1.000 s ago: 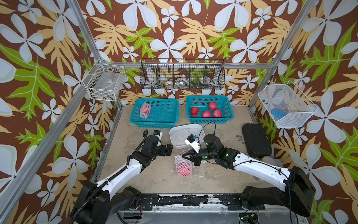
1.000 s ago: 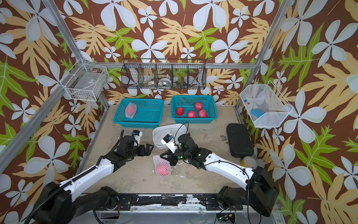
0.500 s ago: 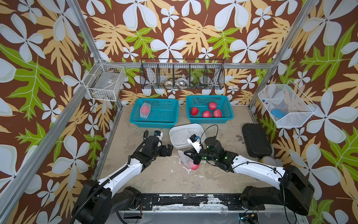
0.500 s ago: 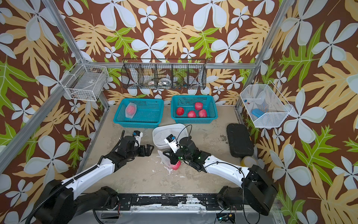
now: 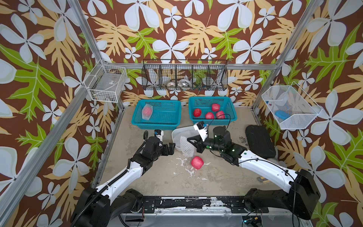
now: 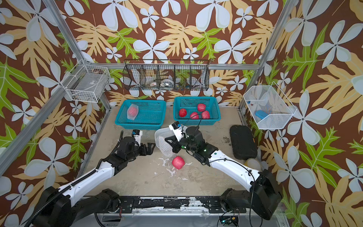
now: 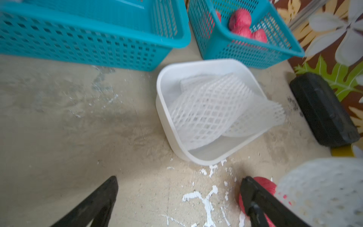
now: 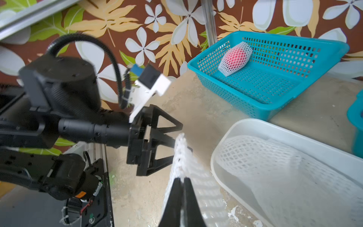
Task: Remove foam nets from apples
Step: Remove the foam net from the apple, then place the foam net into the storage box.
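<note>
The right gripper carries the empty foam net outward over the tub next and releases its edge there, since loose foam nets already lie inside the white tub (image 5: 175, 133) (image 8: 289, 175).
My right gripper (image 5: 190, 141) is shut on the edge of an empty white foam net (image 5: 186, 146), which hangs just above the table beside the white tub (image 5: 175, 133). The right wrist view shows the closed fingertips (image 8: 177, 183) pinching the net (image 8: 193, 175). A bare red apple (image 5: 197, 162) lies on the table just under and in front of the net. My left gripper (image 5: 171, 147) stands open to the left of the net, apart from it; in the left wrist view the apple (image 7: 265, 185) sits behind one finger. One netted apple (image 5: 147, 112) lies in the left teal basket (image 5: 157, 123).
The right teal basket (image 5: 231, 110) holds several bare apples (image 5: 209, 115). The white tub (image 7: 163, 84) holds loose foam nets (image 7: 212, 110). A black pad (image 5: 259, 141) lies at the right. Wire baskets (image 5: 107, 83) hang on the walls. White flecks litter the floor.
My right gripper has pulled the net up and back toward the tub. The apple has slipped out and now lies bare on the table. The left arm has barely moved.
</note>
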